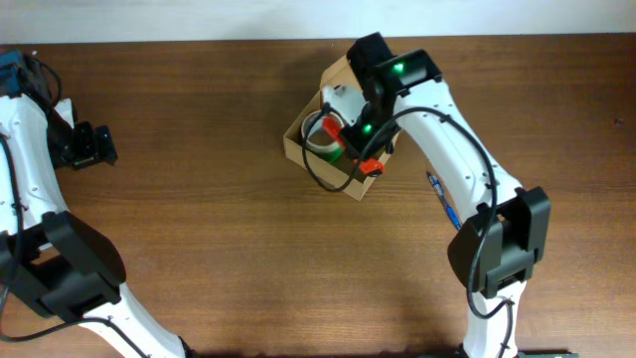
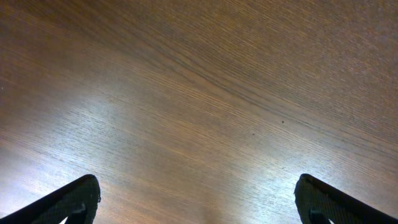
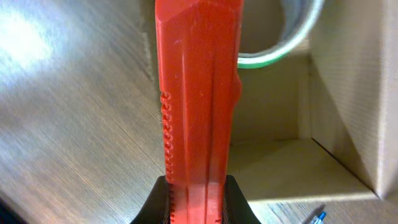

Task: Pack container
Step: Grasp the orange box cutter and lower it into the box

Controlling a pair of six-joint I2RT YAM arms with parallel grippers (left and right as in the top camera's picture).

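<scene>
I will next move my right gripper down and to the left in the overhead view to release the knife in the gap inside the container's near side (image 1: 335, 168).
The tan cardboard container (image 1: 297, 143) stands open at the back middle of the table, its flap lid (image 1: 336, 74) folded back. A tape roll with a green edge (image 1: 319, 140) lies inside it. My right gripper (image 1: 362, 149) hovers over the box, shut on a red utility knife (image 1: 370, 165). In the right wrist view the knife (image 3: 199, 93) runs up from the jaws (image 3: 198, 186) over the box's left wall, with the tape roll (image 3: 292, 37) beyond and the box wall (image 3: 354, 93) at the right. My left gripper (image 1: 95, 145) is open and empty at the far left, over bare wood (image 2: 199, 205).
A blue pen (image 1: 441, 200) lies on the table right of the box, under the right arm; its tip shows in the right wrist view (image 3: 318, 216). The table's back edge runs just behind the box.
</scene>
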